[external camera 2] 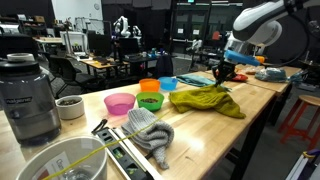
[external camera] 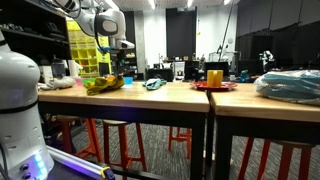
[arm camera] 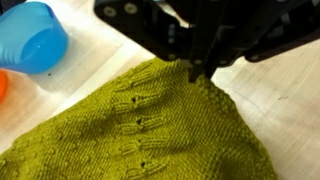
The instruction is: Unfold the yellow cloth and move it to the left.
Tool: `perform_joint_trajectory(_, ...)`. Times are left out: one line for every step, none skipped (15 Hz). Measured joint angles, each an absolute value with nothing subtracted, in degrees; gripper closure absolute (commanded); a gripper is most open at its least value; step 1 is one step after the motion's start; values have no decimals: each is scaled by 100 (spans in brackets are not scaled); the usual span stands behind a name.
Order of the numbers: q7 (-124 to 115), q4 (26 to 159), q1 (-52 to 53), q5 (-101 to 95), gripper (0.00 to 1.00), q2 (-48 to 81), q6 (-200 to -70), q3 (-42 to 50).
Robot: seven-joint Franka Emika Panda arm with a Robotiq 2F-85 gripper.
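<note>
The robot's gripper will next rise with the pinched corner and move away from the bowls over the bare tabletop to release it, as the cloth lies partly bunched.
The yellow cloth is an olive-yellow knitted piece lying partly bunched on the wooden table. It also shows in an exterior view and fills the wrist view. My gripper is at the cloth's far end, just above the table. In the wrist view its dark fingers come together at the cloth's top corner, and the cloth rises to a peak there. The fingers look shut on that corner.
Pink, green, orange and blue bowls stand beside the cloth; the blue bowl shows in the wrist view. A grey knitted cloth, a water bottle and a large bowl are nearer the camera.
</note>
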State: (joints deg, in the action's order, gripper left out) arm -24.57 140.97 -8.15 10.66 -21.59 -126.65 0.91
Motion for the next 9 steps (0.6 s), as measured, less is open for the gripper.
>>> perform_joint_trajectory(-2509,14024,-858,939,99,-2184,-12665,91)
perform_joint_trajectory(-2553,13944,-897,804,99,-2214,-12665,91)
perform_joint_trajectory(-2582,13862,-930,691,99,-2250,-12663,90)
perform_joint_trajectory(-2591,13791,-955,615,99,-2301,-12650,92)
perform_joint_trajectory(-2591,13720,-975,569,99,-2357,-12620,93)
perform_joint_trajectory(-2591,13644,-993,543,99,-2429,-12571,97)
perform_joint_trajectory(-2591,13572,-1011,525,99,-2504,-12526,103)
perform_joint_trajectory(-2591,13493,-1035,494,99,-2579,-12486,108)
perform_joint_trajectory(-2591,13404,-1068,448,99,-2652,-12448,116)
